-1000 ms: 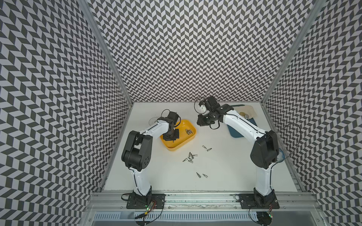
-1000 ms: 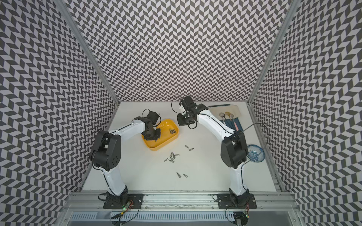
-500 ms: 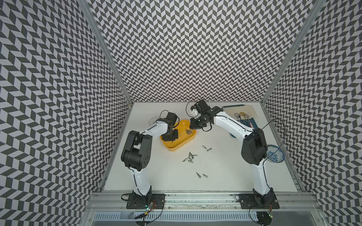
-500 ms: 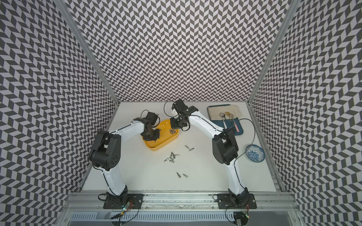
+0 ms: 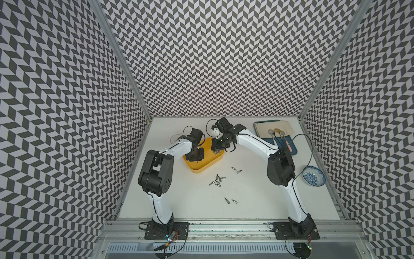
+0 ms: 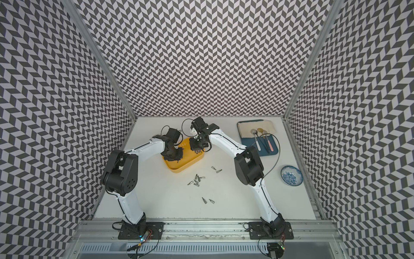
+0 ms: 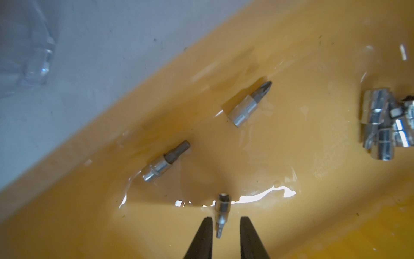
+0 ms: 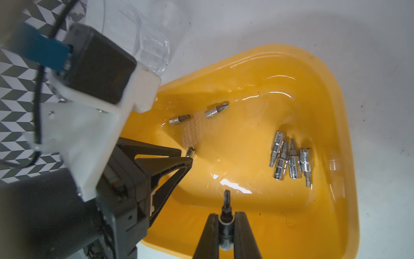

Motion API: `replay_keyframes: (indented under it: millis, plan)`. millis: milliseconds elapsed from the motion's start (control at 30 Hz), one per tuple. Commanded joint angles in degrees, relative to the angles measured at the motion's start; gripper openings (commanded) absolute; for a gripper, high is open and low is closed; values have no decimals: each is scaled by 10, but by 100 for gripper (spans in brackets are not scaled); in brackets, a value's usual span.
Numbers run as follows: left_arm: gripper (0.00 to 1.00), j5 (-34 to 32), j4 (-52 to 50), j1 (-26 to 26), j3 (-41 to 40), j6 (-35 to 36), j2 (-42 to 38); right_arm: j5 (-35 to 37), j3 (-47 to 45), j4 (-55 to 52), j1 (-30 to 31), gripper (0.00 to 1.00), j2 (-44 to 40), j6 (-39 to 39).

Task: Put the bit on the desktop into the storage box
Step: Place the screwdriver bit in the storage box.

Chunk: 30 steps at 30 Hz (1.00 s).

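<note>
My right gripper will next move down toward the bare bottom of the box beside the heap and release the dark bit there, because that open patch is below the gripper's fingers.
The yellow storage box [image 5: 202,167] [image 6: 183,164] stands on the white desktop [image 5: 257,197], behind its middle. My left gripper [image 7: 224,220] [image 5: 197,157] hangs low inside the box, open a little. A small silver bit [image 7: 221,208] lies loose between its tips. My right gripper [image 8: 226,216] [image 5: 216,150] is over the box's other end, shut on a dark bit [image 8: 226,206] that points down into the box. Two single bits [image 7: 248,105] and a heap of several [image 8: 289,159] rest on the box floor. Several more bits [image 5: 217,180] lie scattered on the desktop in front of the box.
A clear glass cup [image 8: 152,44] stands just behind the box. At the back right a blue tray [image 5: 289,145] carries a cloth and spoons. A blue patterned bowl [image 5: 313,176] sits near the right wall. Both arms crowd close together over the box.
My right arm has swung left from right of the box to above it, carrying its bit. My left gripper's jaws have parted inside the box, freeing the silver bit.
</note>
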Motion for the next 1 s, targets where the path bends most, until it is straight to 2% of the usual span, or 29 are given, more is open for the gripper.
replay_keyframes:
  millis: [0, 200, 367, 867, 967]
  plan:
    - [26, 5, -10, 5, 15, -1, -56, -5, 28, 8, 3, 0, 19, 5]
    - [27, 11, -54, 16, 54, -19, -132, -9, 60, 7, 3, 0, 55, 6]
    - [35, 30, -69, 35, 67, -20, -187, -10, 77, 7, 7, 0, 85, 5]
    - [37, 57, -82, 56, 46, -14, -238, 23, 108, 12, 20, 0, 146, 6]
    - [37, 59, -82, 56, 41, -14, -242, 32, 107, 12, 22, 3, 149, 4]
